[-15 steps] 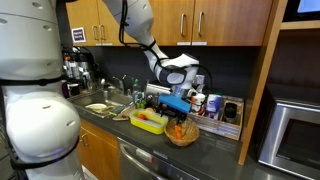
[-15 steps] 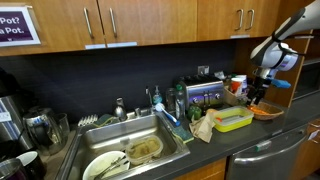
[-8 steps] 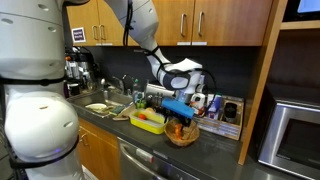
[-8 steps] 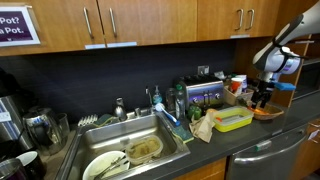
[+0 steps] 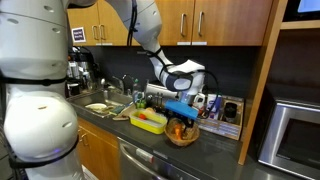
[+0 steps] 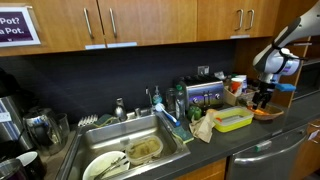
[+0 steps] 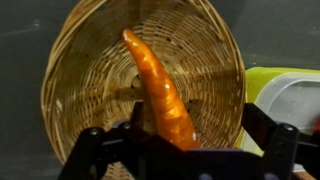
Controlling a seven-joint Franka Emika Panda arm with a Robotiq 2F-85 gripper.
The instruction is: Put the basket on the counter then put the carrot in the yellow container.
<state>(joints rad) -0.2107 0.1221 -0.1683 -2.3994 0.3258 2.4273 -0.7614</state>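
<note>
I need to go down into the basket and a little outward next and close my gripper on the carrot's thick end [image 5: 179, 130] [image 7: 178, 128], which lies lower and slightly further outward than my open fingers.
The round wicker basket [image 7: 90, 70] stands on the dark counter [image 5: 215, 145] and fills the wrist view. The orange carrot [image 7: 160, 90] lies inside it, pointing away from the camera. My gripper [image 7: 185, 148] hangs open just above the basket, and the carrot's near end lies between the two dark fingers [image 7: 282, 140]. Nothing is held. The yellow container [image 7: 270, 85] sits right beside the basket. In both exterior views the gripper [image 5: 178, 120] [image 6: 263, 99] is over the basket [image 5: 182, 136] [image 6: 268, 112], next to the yellow container [image 5: 150, 122] [image 6: 235, 120].
A sink [image 6: 140, 150] with dishes lies along the counter. Bottles and a box of bottles [image 5: 215, 105] stand against the back wall behind the basket. A microwave [image 5: 295, 135] is on one side, and wooden cabinets hang overhead.
The gripper has come down and slightly sideways to hang over the basket, staying open. Basket, carrot and container have not moved.
</note>
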